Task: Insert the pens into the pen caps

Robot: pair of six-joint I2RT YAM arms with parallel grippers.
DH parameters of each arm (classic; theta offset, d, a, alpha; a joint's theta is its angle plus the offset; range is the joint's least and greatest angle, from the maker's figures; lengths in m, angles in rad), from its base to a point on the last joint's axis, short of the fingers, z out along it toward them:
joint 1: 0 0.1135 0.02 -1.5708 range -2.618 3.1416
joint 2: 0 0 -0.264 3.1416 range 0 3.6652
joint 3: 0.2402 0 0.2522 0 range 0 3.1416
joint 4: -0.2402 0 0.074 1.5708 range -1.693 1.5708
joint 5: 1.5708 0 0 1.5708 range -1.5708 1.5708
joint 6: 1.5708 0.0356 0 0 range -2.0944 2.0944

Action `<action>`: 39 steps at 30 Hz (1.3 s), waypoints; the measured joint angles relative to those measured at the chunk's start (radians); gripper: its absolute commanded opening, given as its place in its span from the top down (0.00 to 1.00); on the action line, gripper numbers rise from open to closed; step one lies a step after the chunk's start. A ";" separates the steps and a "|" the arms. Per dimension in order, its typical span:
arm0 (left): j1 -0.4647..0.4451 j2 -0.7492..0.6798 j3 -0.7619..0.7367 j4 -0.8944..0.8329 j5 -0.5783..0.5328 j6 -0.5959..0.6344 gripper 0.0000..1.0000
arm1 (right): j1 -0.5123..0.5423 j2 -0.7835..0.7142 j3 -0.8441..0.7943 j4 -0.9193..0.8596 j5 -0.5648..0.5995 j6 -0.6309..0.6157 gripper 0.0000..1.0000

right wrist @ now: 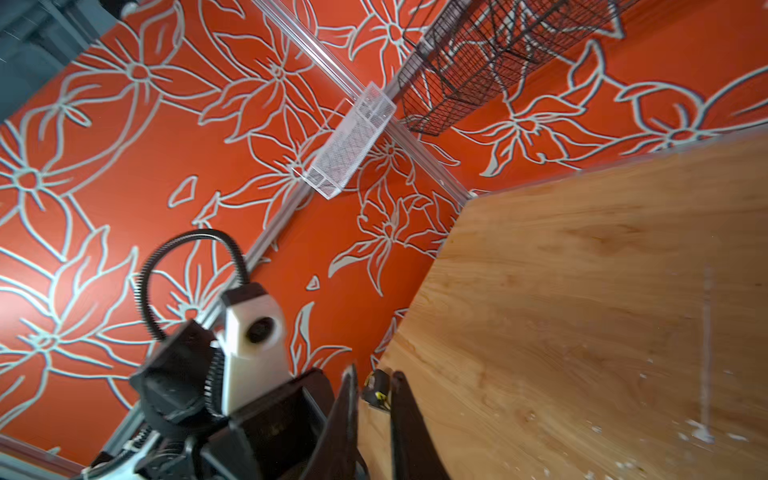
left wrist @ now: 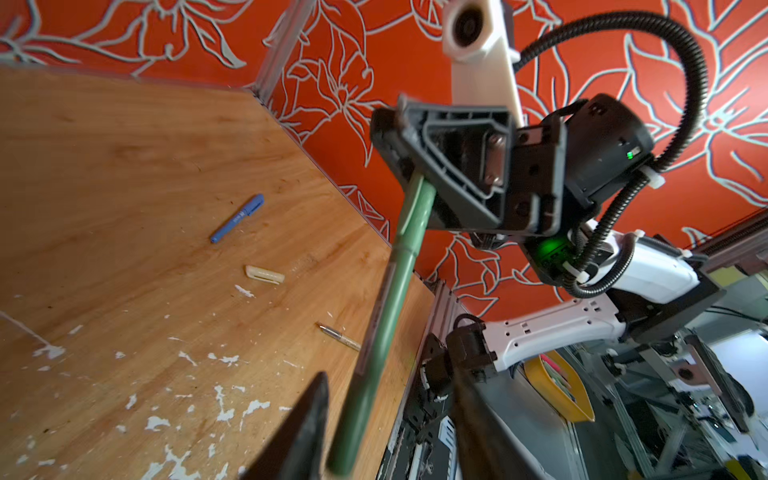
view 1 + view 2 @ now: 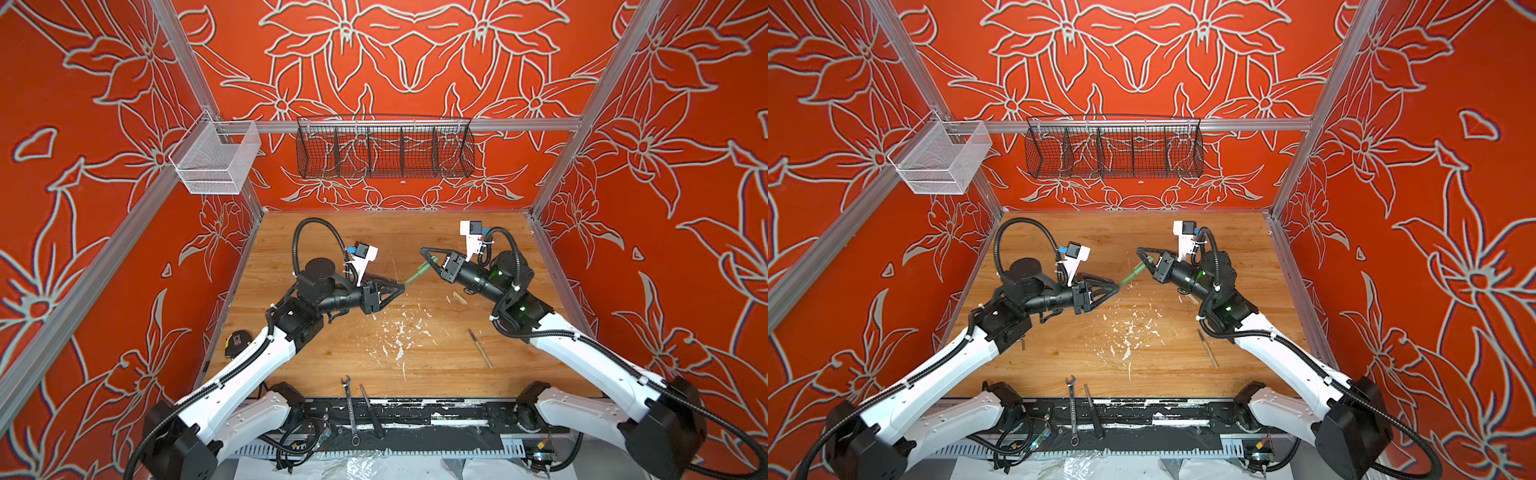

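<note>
My right gripper tips downward and lowers next to release the capped green pen on bare tabletop (image 3: 420,282) beside the blue pen, since this place lies below the gripper.
A green pen (image 2: 376,332) hangs in mid-air between both grippers, also seen in both top views (image 3: 417,272) (image 3: 1133,272). Its far end sits inside the green pen cap (image 2: 417,212), and my right gripper (image 3: 424,250) (image 2: 384,120) is shut on that cap. My left gripper (image 2: 386,382) (image 3: 401,287) stands open around the pen's near end. A blue pen (image 2: 237,218) lies on the table with its cap seemingly on. A tan cap (image 2: 264,274) (image 3: 459,297) and a tan pen (image 2: 338,336) (image 3: 480,349) lie apart near the right arm.
A silver wrench (image 3: 349,409) and a black slim tool (image 3: 371,411) lie at the table's front edge. A tape measure (image 3: 237,340) sits by the left wall. A black wire basket (image 3: 384,149) and a white mesh basket (image 3: 216,158) hang on the rails. White flecks mark the table's middle.
</note>
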 measured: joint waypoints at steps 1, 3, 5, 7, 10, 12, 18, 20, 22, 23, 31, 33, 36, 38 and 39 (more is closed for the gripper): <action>0.000 -0.027 -0.010 0.002 -0.009 0.000 0.17 | -0.016 0.003 0.011 -0.033 -0.011 -0.010 1.00; 0.000 -0.087 -0.037 -0.002 -0.032 0.002 0.11 | -0.048 0.023 0.044 -0.104 -0.036 -0.032 1.00; -0.001 -0.125 -0.057 -0.023 -0.053 0.002 0.07 | -0.069 0.050 0.086 -0.160 -0.054 -0.048 1.00; -0.001 -0.157 -0.073 -0.068 -0.092 0.008 0.01 | -0.087 0.082 0.137 -0.221 -0.081 -0.071 1.00; 0.000 -0.201 -0.079 -0.175 -0.180 0.010 0.03 | -0.103 0.164 0.278 -0.394 -0.103 -0.164 1.00; 0.000 -0.227 -0.072 -0.263 -0.262 0.010 0.03 | -0.110 0.235 0.372 -0.507 -0.109 -0.243 1.00; 0.006 -0.220 -0.042 -0.459 -0.419 0.003 0.03 | -0.121 0.496 0.496 -0.719 -0.121 -0.413 1.00; 0.007 -0.211 -0.048 -0.478 -0.431 -0.001 0.03 | -0.125 0.603 0.529 -0.771 -0.123 -0.448 1.00; 0.007 -0.212 -0.058 -0.486 -0.438 -0.003 0.03 | -0.130 0.707 0.565 -0.814 -0.124 -0.477 1.00; 0.007 -0.213 -0.061 -0.489 -0.443 -0.003 0.03 | -0.134 0.754 0.586 -0.834 -0.123 -0.491 1.00; 0.007 -0.214 -0.064 -0.499 -0.451 -0.002 0.03 | -0.182 1.003 0.782 -0.940 -0.115 -0.555 1.00; 0.007 -0.213 -0.069 -0.499 -0.452 0.001 0.03 | -0.198 1.043 0.828 -0.959 -0.112 -0.567 1.00; 0.007 -0.206 -0.074 -0.501 -0.454 0.005 0.03 | -0.217 1.109 0.908 -0.988 -0.097 -0.581 1.00; 0.007 -0.198 -0.074 -0.501 -0.455 0.008 0.03 | -0.227 1.152 0.952 -1.004 -0.089 -0.587 1.00; 0.007 -0.195 -0.074 -0.501 -0.455 0.010 0.03 | -0.230 1.166 0.968 -1.012 -0.084 -0.589 0.98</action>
